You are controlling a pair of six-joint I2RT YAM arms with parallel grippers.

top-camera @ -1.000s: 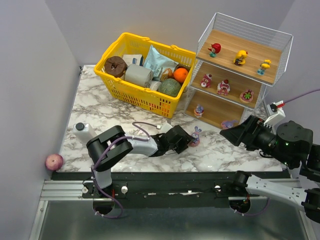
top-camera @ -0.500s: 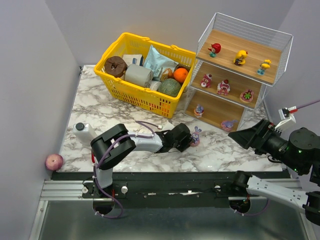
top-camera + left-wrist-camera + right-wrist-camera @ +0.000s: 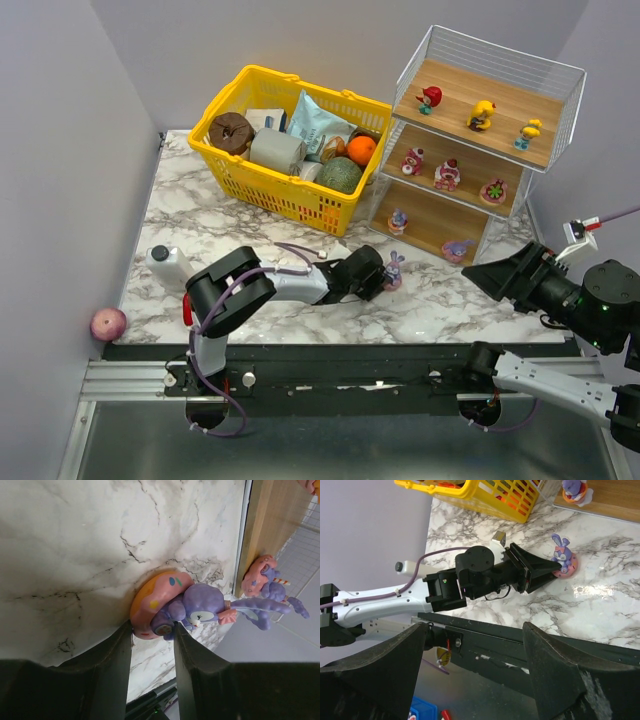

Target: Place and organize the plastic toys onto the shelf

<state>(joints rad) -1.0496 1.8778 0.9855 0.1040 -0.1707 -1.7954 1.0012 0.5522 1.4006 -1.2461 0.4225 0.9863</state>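
My left gripper should next carry the bunny outward, to the right in the top view, and release it there, because the bottom board's empty middle (image 3: 428, 235) (image 3: 270, 529) is on that side.
A purple bunny (image 3: 393, 268) on a pink ring base stands on the marble just in front of the shelf (image 3: 470, 90). My left gripper (image 3: 379, 280) is shut on its base; the fingertips (image 3: 126, 630) pinch the base edge of the bunny (image 3: 195, 607) from both sides. The shelf holds three toys on the top board, three on the middle board and two on the bottom board, among them a pink-purple toy (image 3: 262, 580). My right gripper (image 3: 497, 278) is open and empty, raised at the right in front of the shelf. From there the bunny (image 3: 562, 555) also shows.
A yellow basket (image 3: 285, 195) full of food items stands at the back middle, left of the shelf. A white bottle (image 3: 165, 262) stands at the table's left front. A pink-red ball (image 3: 108, 323) lies off the table's left front corner.
My left gripper has slid the purple bunny slightly right, toward the shelf. My right gripper has drawn back to the right, away from the shelf's bottom board.
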